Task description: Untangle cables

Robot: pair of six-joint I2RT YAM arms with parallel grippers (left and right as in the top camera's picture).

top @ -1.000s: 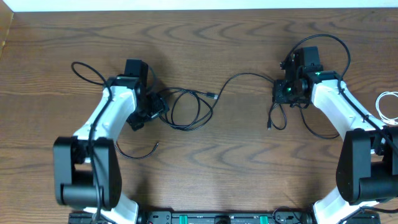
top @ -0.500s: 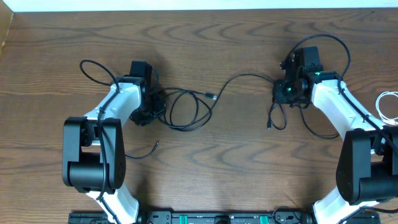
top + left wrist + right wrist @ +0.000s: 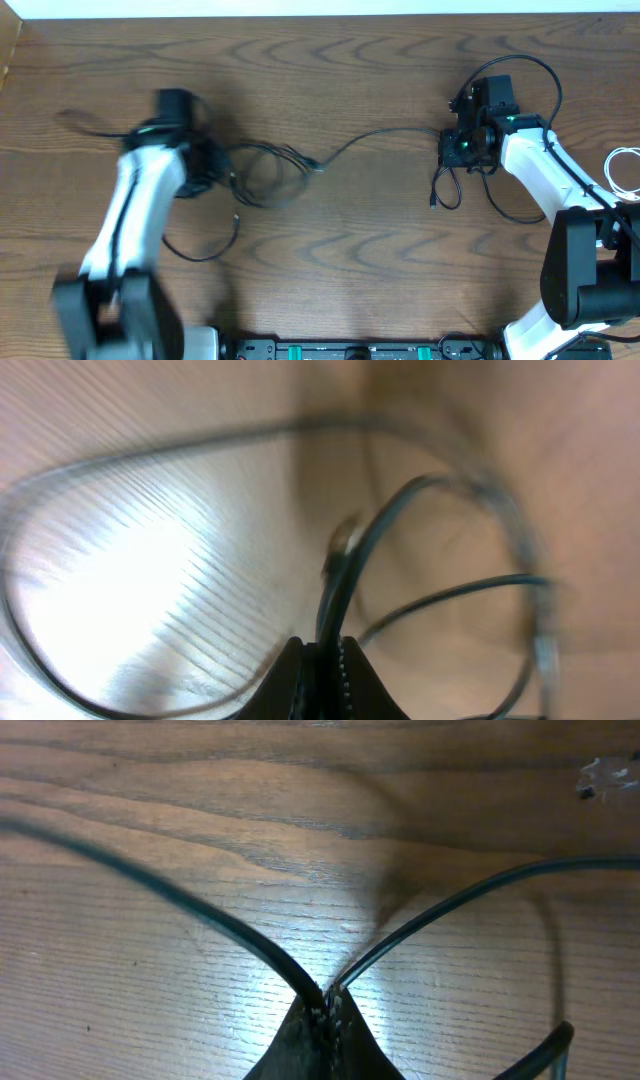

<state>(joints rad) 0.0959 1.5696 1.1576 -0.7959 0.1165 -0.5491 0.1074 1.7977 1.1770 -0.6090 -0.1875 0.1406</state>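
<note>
My left gripper pulls the piece of black cable over the bare wood to its left in the overhead view next, then lets it go. The cable's loops still bunch together.
A thin black cable (image 3: 385, 130) stretches across the table between my two grippers. Its tangled loops (image 3: 265, 178) lie just right of my left gripper (image 3: 210, 170), which is shut on a black strand there. In the left wrist view the jaws (image 3: 322, 646) pinch that strand (image 3: 345, 575), with blurred loops beyond. My right gripper (image 3: 448, 146) is shut on the cable's other end; two black strands (image 3: 240, 935) fork out of its closed jaws (image 3: 326, 1002). A short tail with a plug (image 3: 433, 202) lies below it. A white cable (image 3: 624, 170) lies at the right edge.
Another thin black strand (image 3: 205, 250) curves on the wood below the left arm. The arms' own thicker black wiring (image 3: 545, 80) loops behind the right gripper. The table's far edge (image 3: 320, 14) runs along the top.
My left gripper has shut on the black cable and swung left, dragging the loops left and pulling the span toward the right gripper straighter. The right arm has not moved.
</note>
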